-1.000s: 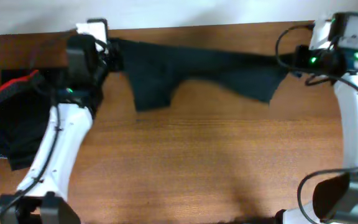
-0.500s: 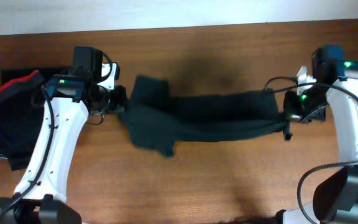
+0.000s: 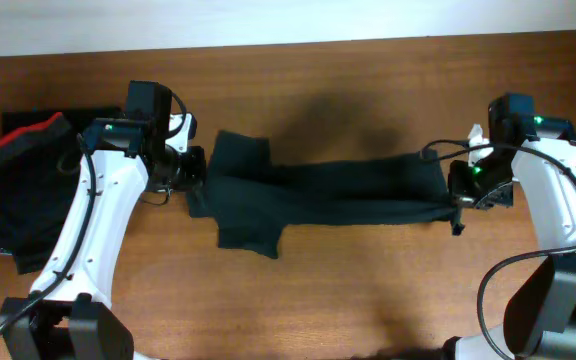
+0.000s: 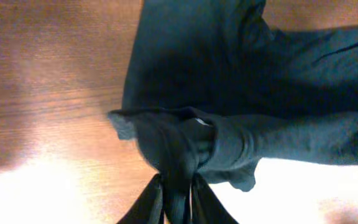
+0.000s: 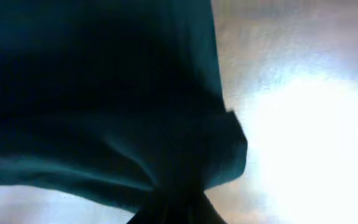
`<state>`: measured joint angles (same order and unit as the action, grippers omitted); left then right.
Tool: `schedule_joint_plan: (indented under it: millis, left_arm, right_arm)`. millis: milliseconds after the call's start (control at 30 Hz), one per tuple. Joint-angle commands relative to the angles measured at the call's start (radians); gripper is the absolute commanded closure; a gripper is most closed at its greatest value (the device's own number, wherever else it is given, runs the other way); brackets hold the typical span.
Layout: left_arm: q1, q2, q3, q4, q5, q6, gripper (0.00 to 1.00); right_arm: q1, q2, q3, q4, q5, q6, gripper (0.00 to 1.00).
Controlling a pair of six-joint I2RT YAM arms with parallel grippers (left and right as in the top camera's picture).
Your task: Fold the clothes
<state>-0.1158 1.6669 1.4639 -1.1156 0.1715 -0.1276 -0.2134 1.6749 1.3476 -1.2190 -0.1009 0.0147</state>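
Observation:
The black garment is already stretched out, and the tabletop is about a hand's width below my fingers. I will keep my right gripper almost still and let the garment's end drop onto the tabletop.
A long plain black garment [image 3: 338,192] is stretched across the middle of the table between my two grippers. My left gripper [image 3: 194,178] is starting to open at its left end, where the cloth bunches between the fingers [image 4: 178,196]. My right gripper [image 3: 455,196] is shut on its right end, and the dark cloth [image 5: 104,93] fills the right wrist view. The left part of the garment is wider and doubled over itself [image 4: 191,74]. A black garment with a red-and-grey band [image 3: 23,150] lies at the far left of the table. The piece with a blue edge is out of view.
The wooden table [image 3: 318,290] has its far edge along a white wall [image 3: 268,20]. Both white arms reach in from the near corners, the left arm [image 3: 93,240] passing beside the banded garment.
Both grippers brought the garment from the table's far edge toward the middle and lowered it; it now lies stretched, with the left end doubled over. In the last half second they moved little.

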Motion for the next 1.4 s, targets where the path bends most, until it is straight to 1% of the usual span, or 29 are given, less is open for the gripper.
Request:
schedule_joint_plan:
  millis: [0, 267, 300, 367, 433, 467, 533, 600, 733, 800, 933, 1100, 1367]
  left_arm:
    - [0.000, 0.003, -0.005, 0.031, -0.060, -0.002, 0.84]
    - [0.000, 0.003, -0.005, 0.050, -0.061, -0.002, 0.85]
    - [0.000, 0.003, -0.005, 0.037, -0.051, -0.002, 0.85]
    - [-0.001, 0.003, -0.010, -0.024, 0.033, -0.002, 0.86]
    - [-0.014, 0.003, -0.031, -0.059, 0.050, -0.002, 0.85]
    - [-0.023, 0.003, -0.046, -0.064, 0.050, -0.002, 0.82]
    - [-0.050, 0.003, -0.105, -0.062, 0.056, -0.019, 0.67]
    - [-0.070, 0.003, -0.163, -0.021, 0.069, -0.021, 0.64]
    - [-0.085, 0.003, -0.251, 0.084, 0.084, -0.036, 0.61]
    - [-0.085, 0.004, -0.286, 0.146, 0.071, -0.037, 0.61]
    - [-0.085, 0.005, -0.331, 0.219, 0.023, -0.037, 0.59]
    - [-0.085, 0.006, -0.373, 0.254, 0.027, -0.043, 0.59]
    - [-0.084, 0.029, -0.385, 0.294, 0.073, -0.044, 0.59]
  right_arm:
    - [-0.004, 0.001, -0.003, 0.057, 0.020, 0.001, 0.90]
    - [-0.004, 0.001, -0.003, 0.076, 0.020, 0.013, 0.91]
    - [-0.004, 0.001, -0.003, 0.076, 0.020, 0.013, 0.90]
    - [-0.004, 0.001, -0.003, 0.076, 0.020, 0.012, 0.90]
    - [-0.004, 0.001, -0.003, 0.076, 0.020, 0.012, 0.90]
    - [-0.004, 0.001, -0.003, 0.076, 0.020, 0.012, 0.90]
    - [-0.004, 0.001, -0.003, 0.076, 0.020, 0.012, 0.91]
    - [-0.004, 0.001, -0.003, 0.076, 0.020, 0.012, 0.91]
    - [-0.004, 0.001, -0.003, 0.074, 0.020, 0.012, 0.91]
    - [-0.004, 0.001, -0.003, 0.073, 0.020, 0.012, 0.91]
    - [-0.004, 0.001, -0.003, 0.071, 0.020, 0.012, 0.90]
    - [-0.004, 0.001, -0.003, 0.071, 0.020, 0.012, 0.90]
    - [-0.004, 0.001, -0.003, 0.064, 0.020, 0.012, 0.91]
